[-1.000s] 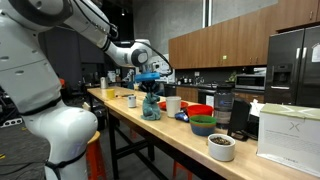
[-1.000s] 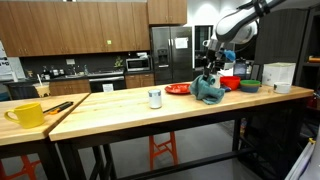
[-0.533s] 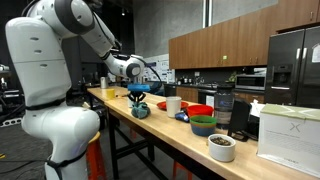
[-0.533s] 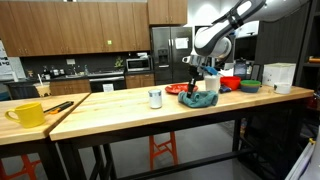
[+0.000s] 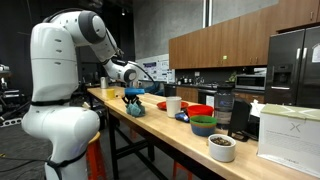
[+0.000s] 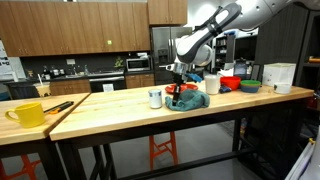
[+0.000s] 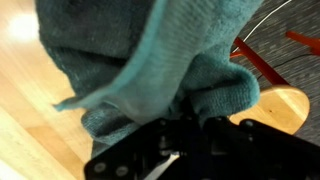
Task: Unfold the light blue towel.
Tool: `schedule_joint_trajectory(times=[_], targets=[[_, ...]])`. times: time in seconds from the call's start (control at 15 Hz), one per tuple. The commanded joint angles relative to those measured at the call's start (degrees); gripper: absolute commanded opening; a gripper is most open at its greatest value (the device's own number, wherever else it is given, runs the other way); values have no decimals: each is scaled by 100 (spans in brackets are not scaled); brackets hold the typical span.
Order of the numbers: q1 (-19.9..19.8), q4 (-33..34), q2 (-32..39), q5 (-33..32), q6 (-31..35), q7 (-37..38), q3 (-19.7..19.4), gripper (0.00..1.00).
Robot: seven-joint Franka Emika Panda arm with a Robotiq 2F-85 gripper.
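Observation:
My gripper should pull the towel's pinched end low toward that cup to stretch the towel, then let go of it, because the white cup stands opposite the trailing heap of the towel.
The light blue towel (image 6: 190, 100) lies bunched on the wooden table (image 6: 120, 108). My gripper (image 6: 179, 89) is shut on one end of it and holds that end just above the tabletop. The rest of the towel trails along the table away from the gripper. In an exterior view the towel (image 5: 134, 108) lies under the gripper (image 5: 132, 98) near the table's edge. In the wrist view the teal towel (image 7: 150, 60) fills most of the picture, pinched between the black fingers (image 7: 190, 125).
A white cup (image 6: 155, 98) stands just beside the gripper. A red plate (image 6: 180, 89), a white mug (image 5: 173, 104), red and green bowls (image 5: 202, 124), a yellow mug (image 6: 28, 114) and a white box (image 5: 288, 132) stand on the table.
My gripper has dragged the towel along the table toward the white cup. The towel has gone from hanging under the gripper to lying in a bunched heap on the table.

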Motion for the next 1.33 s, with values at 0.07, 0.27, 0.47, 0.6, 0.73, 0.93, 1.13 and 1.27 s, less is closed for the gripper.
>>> schedule_joint_trajectory(times=[0.07, 0.27, 0.47, 0.6, 0.73, 0.93, 1.13, 1.27], targets=[[-226, 529, 532, 82, -154, -254, 320, 2], [-307, 731, 707, 65, -206, -275, 444, 2], [-353, 898, 865, 57, -238, -302, 556, 2], [-410, 955, 900, 53, -249, -281, 579, 34], [-513, 903, 832, 48, -254, -283, 548, 44], [-717, 732, 617, 43, -249, -234, 437, 62], [-1004, 668, 393, -34, -424, -158, 251, 82], [-1183, 700, 235, -196, -607, -56, 63, 95]])
